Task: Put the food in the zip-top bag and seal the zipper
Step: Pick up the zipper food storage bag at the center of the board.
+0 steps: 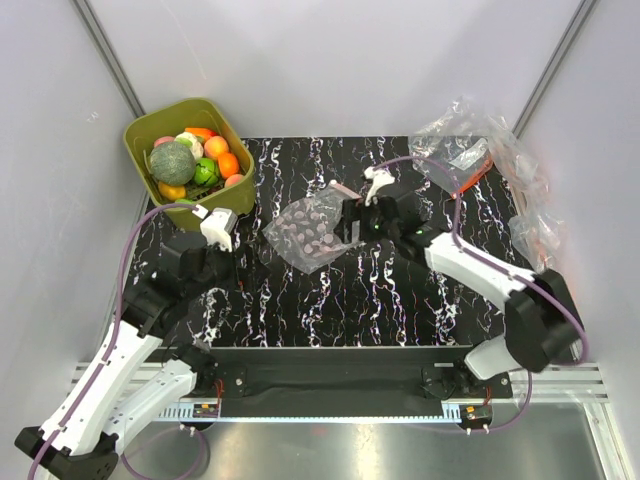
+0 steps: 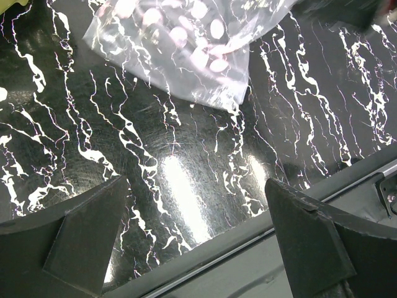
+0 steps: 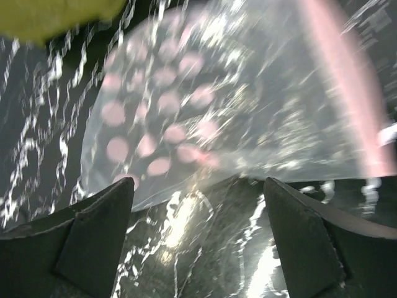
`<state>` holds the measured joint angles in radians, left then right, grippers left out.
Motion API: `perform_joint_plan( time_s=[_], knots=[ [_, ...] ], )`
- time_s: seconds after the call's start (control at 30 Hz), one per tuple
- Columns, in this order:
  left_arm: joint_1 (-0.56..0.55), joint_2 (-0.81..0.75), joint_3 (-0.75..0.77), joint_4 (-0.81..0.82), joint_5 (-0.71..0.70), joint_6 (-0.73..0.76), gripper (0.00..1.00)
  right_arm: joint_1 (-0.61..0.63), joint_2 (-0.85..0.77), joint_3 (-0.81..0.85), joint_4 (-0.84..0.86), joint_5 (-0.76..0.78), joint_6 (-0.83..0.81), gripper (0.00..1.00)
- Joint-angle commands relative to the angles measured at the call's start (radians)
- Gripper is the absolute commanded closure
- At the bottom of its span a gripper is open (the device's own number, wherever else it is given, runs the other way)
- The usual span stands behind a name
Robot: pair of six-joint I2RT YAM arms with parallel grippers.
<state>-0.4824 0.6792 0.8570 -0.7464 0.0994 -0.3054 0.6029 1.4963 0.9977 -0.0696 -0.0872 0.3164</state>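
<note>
I will move my right gripper to the right in the wrist view and down onto the pink zipper, because the zipper is below it on that side.
The food lies in the olive-green tub (image 1: 140, 135) at the back left: a dark green broccoli head (image 1: 172, 162), oranges (image 1: 228, 164), a green lime (image 1: 205, 172). The zip-top bag (image 1: 308, 232), clear with pink dots, lies flat and empty mid-table, its pink zipper (image 1: 341, 188) at the far right edge. My right gripper (image 1: 351, 216) is open just right of the bag, which fills the right wrist view (image 3: 205, 112) with the zipper (image 3: 347, 93) blurred. My left gripper (image 1: 228, 268) is open and empty left of the bag, which shows ahead in the left wrist view (image 2: 180, 43).
A pile of plainer clear bags (image 1: 470, 150) with orange-red strips lies at the back right. The tub's edge shows in the right wrist view (image 3: 56, 15). The table's near edge (image 2: 260, 239) runs just below my left fingers.
</note>
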Motion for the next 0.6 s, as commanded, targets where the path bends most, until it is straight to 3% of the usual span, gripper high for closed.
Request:
perform_joint_plan(
  time_s=[0.0,0.17,0.57],
  knots=[
    [0.004,-0.013,-0.001,0.045,-0.012,0.012,0.01,-0.032,-0.082,0.005,-0.045,0.135,-0.063,0.07],
    [0.004,-0.012,-0.001,0.045,-0.015,0.012,0.01,-0.083,-0.036,0.108,-0.117,0.048,-0.091,0.08],
    [0.004,-0.003,-0.001,0.045,-0.012,0.012,0.01,-0.264,0.309,0.409,-0.191,-0.245,-0.117,0.12]
  ],
)
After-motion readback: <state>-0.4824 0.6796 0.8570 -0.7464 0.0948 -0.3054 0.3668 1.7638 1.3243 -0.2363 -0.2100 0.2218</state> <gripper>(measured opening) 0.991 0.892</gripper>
